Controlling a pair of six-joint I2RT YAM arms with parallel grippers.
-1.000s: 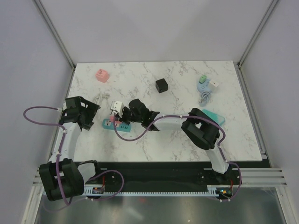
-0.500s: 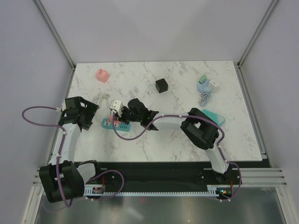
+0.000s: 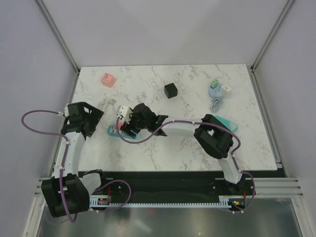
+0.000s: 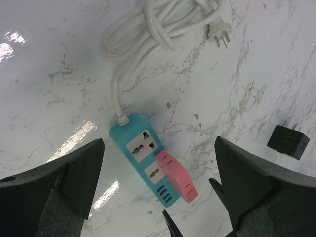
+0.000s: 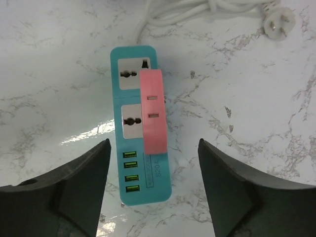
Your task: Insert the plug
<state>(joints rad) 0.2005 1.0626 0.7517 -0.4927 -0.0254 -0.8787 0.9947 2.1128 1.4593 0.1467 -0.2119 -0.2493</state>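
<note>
Next, my open left gripper moves outward, then down around the sides of the pink adapter (image 3: 108, 80), and closes, because the adapter sits clear beyond the coiled cord.
A teal power strip (image 5: 129, 163) lies flat on the marble, also seen in the left wrist view (image 4: 139, 160) and from above (image 3: 112, 130). A pink plug (image 5: 152, 111) lies along its right side, overlapping the edges of both sockets; its prongs are hidden. My right gripper (image 5: 153, 190) hovers straight above the strip, open, fingers apart on either side and touching nothing. My left gripper (image 4: 160, 192) is open too, off to the strip's left (image 3: 93, 121), with the plug (image 4: 178, 176) below it.
The strip's white cord (image 4: 158, 24) is coiled behind it, its own plug loose. A black adapter (image 3: 171, 90) and a pink one (image 3: 107, 79) sit farther back. A blue and white cluster (image 3: 217, 89) and a teal box (image 3: 228, 123) are at the right.
My right gripper has gone from shut to open above the pink plug on the strip. The left arm has drawn slightly to the left.
</note>
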